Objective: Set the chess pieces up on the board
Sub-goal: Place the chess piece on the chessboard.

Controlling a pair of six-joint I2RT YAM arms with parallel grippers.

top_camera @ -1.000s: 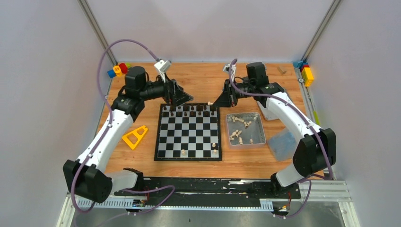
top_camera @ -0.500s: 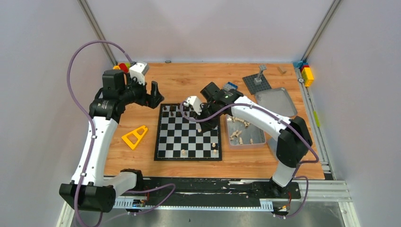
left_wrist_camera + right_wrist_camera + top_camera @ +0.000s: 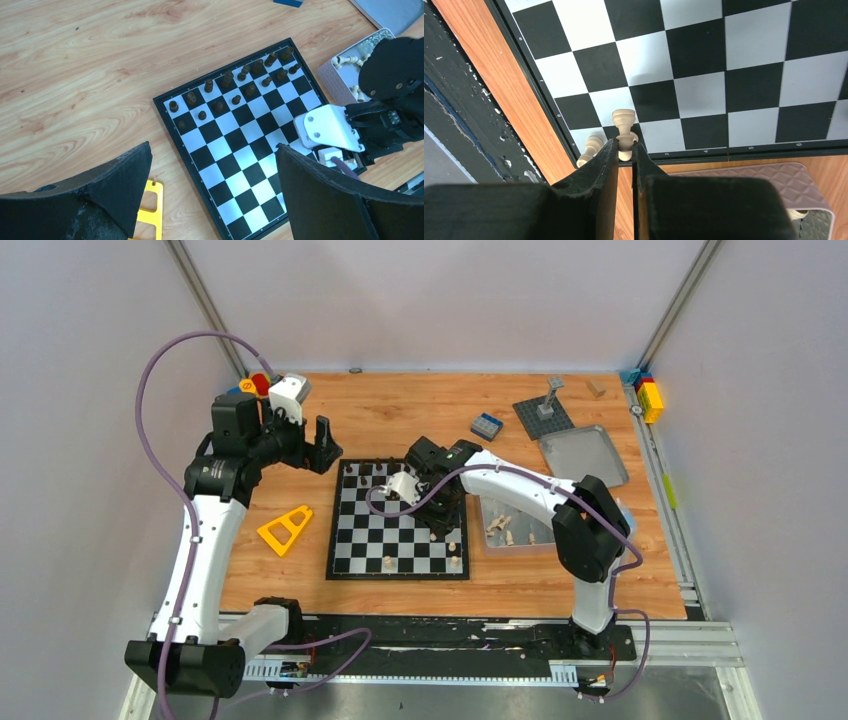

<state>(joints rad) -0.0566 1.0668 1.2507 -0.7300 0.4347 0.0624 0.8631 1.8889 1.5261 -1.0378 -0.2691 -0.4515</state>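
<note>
The white square beside the second-row cream piece is empty, so I will next move my right gripper slightly back and lower the held cream piece onto it.
The board lies mid-table, with dark chess pieces along its far rows, also in the left wrist view as dark pieces. Two cream pieces stand on its near row. My right gripper hangs over the board's right side. Its jaws are shut on a cream chess piece, next to another cream piece at the board's corner. My left gripper stands open beyond the board's far-left corner, with nothing between its fingers. Whether the held piece touches the board I cannot tell.
A silver tin with several cream pieces sits right of the board, its lid behind. A grey studded plate and blue brick lie at the back. A yellow triangular part lies left of the board. Coloured bricks sit in the far corners.
The right arm swung from the back of the board down over its right side, carrying a cream piece. The left arm drew back to the left, off the board.
</note>
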